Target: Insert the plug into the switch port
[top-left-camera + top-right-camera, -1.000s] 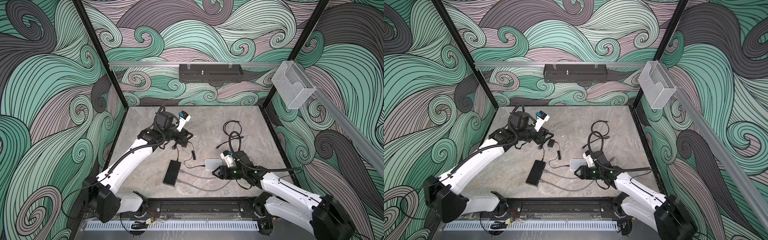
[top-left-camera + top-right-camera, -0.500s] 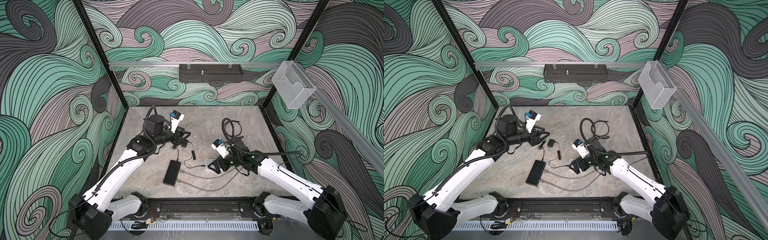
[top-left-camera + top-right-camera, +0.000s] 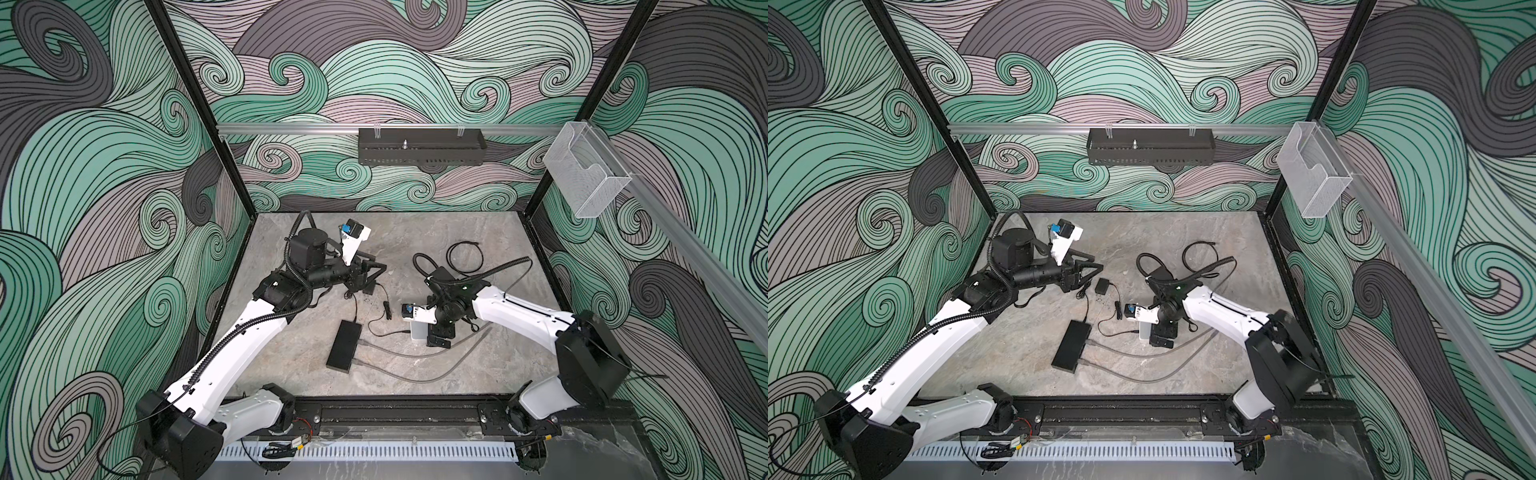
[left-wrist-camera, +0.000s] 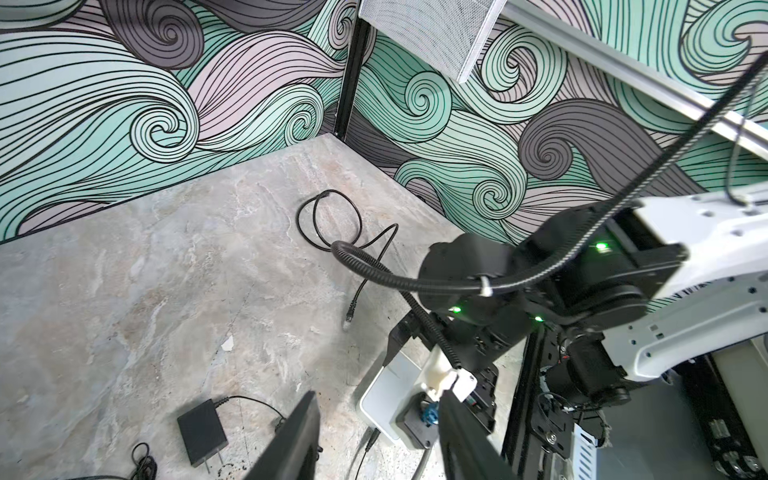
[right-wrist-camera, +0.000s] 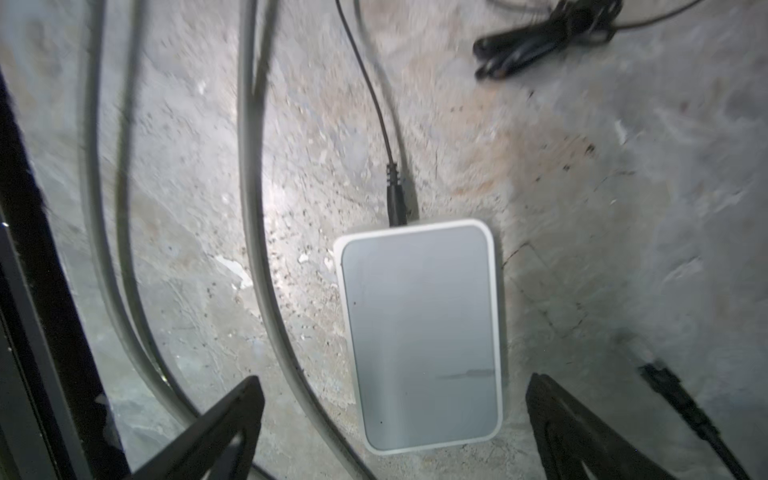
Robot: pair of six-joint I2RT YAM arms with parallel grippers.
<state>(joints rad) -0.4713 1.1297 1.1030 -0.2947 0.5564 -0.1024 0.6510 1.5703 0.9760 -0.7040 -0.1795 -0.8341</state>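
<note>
The switch (image 5: 424, 332) is between my open fingers, so next my right gripper should move down over the end of the switch away from its power lead (image 5: 430, 408) and close on the switch's long sides.
The switch (image 3: 417, 332) (image 3: 1144, 332) is a small white box lying flat mid-table, with a thin black power lead in its left end. My right gripper (image 3: 438, 337) (image 5: 395, 415) points straight down over it, open wide, its fingers on either side of the switch (image 5: 424, 332) and clear of it. The plug (image 4: 349, 318) (image 5: 665, 382) ends a black looped cable (image 3: 465, 257) and lies on the table just behind the switch; my right arm hides it in both top views. My left gripper (image 3: 376, 269) (image 4: 379, 399) hovers open and empty at the back left.
A flat black box (image 3: 344, 347) with two grey cables (image 3: 415, 376) lies left of the switch. A black power adapter (image 3: 370, 286) (image 4: 202, 432) and its bundled lead (image 3: 386, 309) sit under the left gripper. Walls close in the back and sides.
The right gripper has opened wide and turned from lying low along the table to pointing down over the switch. The left arm has drawn its elbow back; its gripper stays about where it was.
</note>
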